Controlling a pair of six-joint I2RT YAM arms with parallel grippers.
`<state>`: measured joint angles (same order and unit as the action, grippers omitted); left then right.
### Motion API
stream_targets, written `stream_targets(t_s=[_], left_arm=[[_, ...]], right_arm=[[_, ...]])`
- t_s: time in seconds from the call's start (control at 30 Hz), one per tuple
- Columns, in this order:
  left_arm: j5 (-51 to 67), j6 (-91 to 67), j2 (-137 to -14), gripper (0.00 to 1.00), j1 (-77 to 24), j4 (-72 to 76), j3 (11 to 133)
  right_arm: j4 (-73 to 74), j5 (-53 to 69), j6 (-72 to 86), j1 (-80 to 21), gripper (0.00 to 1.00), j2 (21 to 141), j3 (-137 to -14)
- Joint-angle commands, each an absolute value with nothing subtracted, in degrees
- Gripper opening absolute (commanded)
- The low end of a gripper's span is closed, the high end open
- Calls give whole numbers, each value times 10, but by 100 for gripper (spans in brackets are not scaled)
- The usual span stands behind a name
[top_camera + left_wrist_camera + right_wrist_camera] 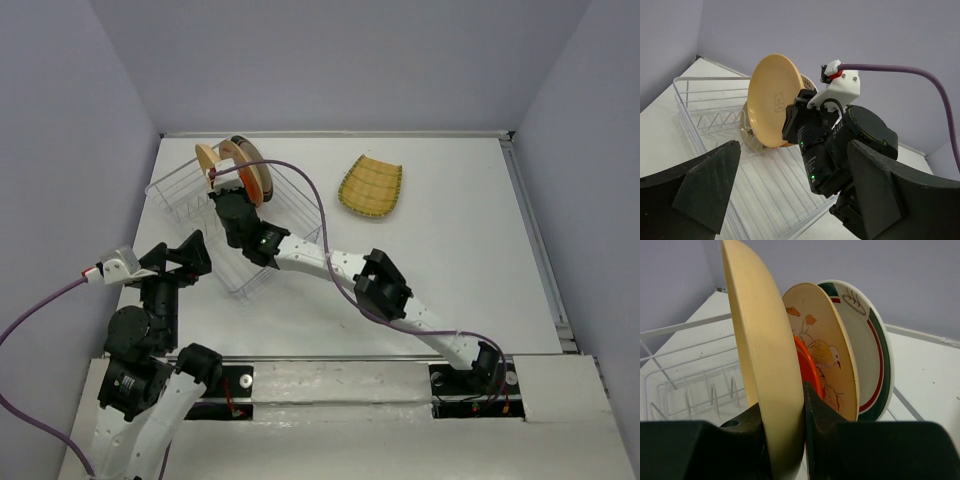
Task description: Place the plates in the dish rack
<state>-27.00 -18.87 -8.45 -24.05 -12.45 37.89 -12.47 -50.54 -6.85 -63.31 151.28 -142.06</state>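
The cream plate (765,365) still hangs above the rack's bottom wires, so its rim comes down next with my right gripper, shifting slightly away from the orange-red plate, and is released.
The white wire dish rack (178,206) stands at the table's back left. My right gripper (218,186) reaches into it and is shut on the rim of a cream plate (765,365), held upright on edge. Behind it stand an orange-red plate (807,367), a tan plate with a bird (826,347) and a white plate with a dark-green rim (871,350). The cream plate also shows in the left wrist view (771,100). The yellow woven-look plate (371,186) lies on the table to the rack's right. My left gripper (186,250) is open and empty beside the rack's near-left side.
The right arm (390,290) stretches diagonally across the table from its base at the near right. A purple cable (300,185) loops over the rack. Walls close the table at the back and both sides. The rack's near part holds only bare wire prongs (690,385).
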Motion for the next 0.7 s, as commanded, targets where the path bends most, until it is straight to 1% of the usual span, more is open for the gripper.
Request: stream_targets(t_s=[0.0, 0.17, 0.3, 0.4, 0.43, 0.47, 0.5, 0.53, 0.63, 0.67], left_arm=[[-278, -186, -83, 99, -243, -87, 380], [-277, -185, -83, 99, -243, -86, 379], [-273, -184, -84, 99, -243, -85, 379], [-272, -184, -86, 99, -243, -84, 379], [-272, -183, -87, 99, -244, -84, 378], [-272, -182, -88, 99, -244, -84, 378], [-272, -182, -89, 99, -244, -84, 378], [-271, -182, -91, 99, -244, -84, 378], [-266, -182, -95, 99, -244, -83, 378], [-266, -181, -97, 99, -244, -83, 378]], right_arm=[[-196, -480, -80, -634, 7, 1521, -1421], [-198, -436, -69, -634, 7, 1504, -1377], [-193, -432, -55, -634, 7, 1488, -1358], [-181, -432, -43, -634, 21, 1483, -1357], [-170, -434, -32, -634, 36, 1476, -1357], [-164, -433, -26, -634, 36, 1470, -1354], [-160, -431, -22, -634, 50, 1462, -1352], [-148, -431, -13, -634, 59, 1445, -1347], [-137, -426, -2, -634, 69, 1403, -1318], [-137, -422, -2, -634, 72, 1366, -1284]])
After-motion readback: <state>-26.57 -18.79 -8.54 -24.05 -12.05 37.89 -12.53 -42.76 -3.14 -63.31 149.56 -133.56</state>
